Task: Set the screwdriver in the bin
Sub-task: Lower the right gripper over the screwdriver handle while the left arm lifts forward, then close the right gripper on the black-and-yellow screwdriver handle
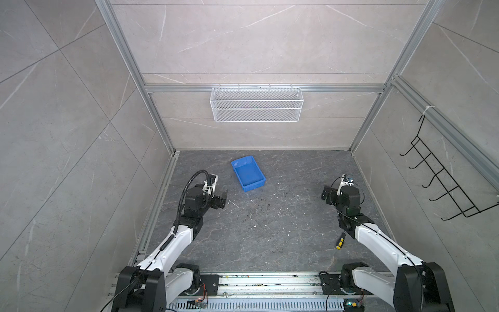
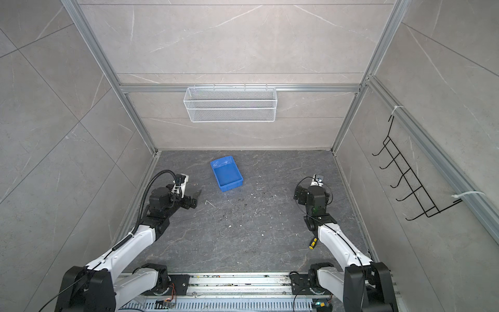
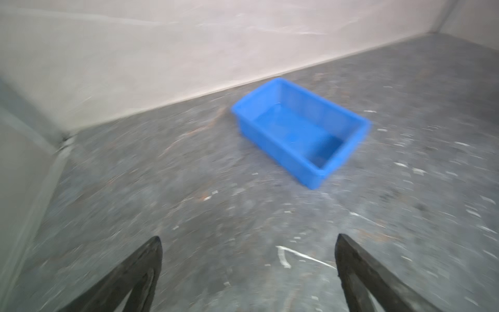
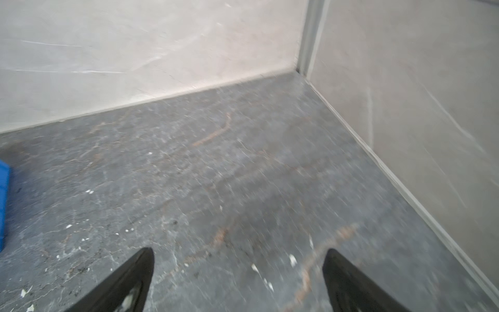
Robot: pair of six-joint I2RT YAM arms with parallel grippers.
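Observation:
My right gripper will move back toward the bar and down, tilting its fingers onto the screwdriver's yellow-and-black handle, since it lies nearer the bar than they do.
The screwdriver, short with a yellow-and-black handle, lies on the dark floor near the front right, close beside my right forearm. Neither wrist view shows it. The blue bin stands empty toward the back, left of centre. My left gripper is open and empty, short of the bin's near left side. My right gripper is open over bare floor, well ahead of the screwdriver. The right wrist view catches only the bin's edge.
A white wire mesh basket hangs on the back wall. A black wire hook rack hangs on the right wall. Walls with aluminium frame posts close in the floor on three sides. A metal rail carries both arm bases at the front.

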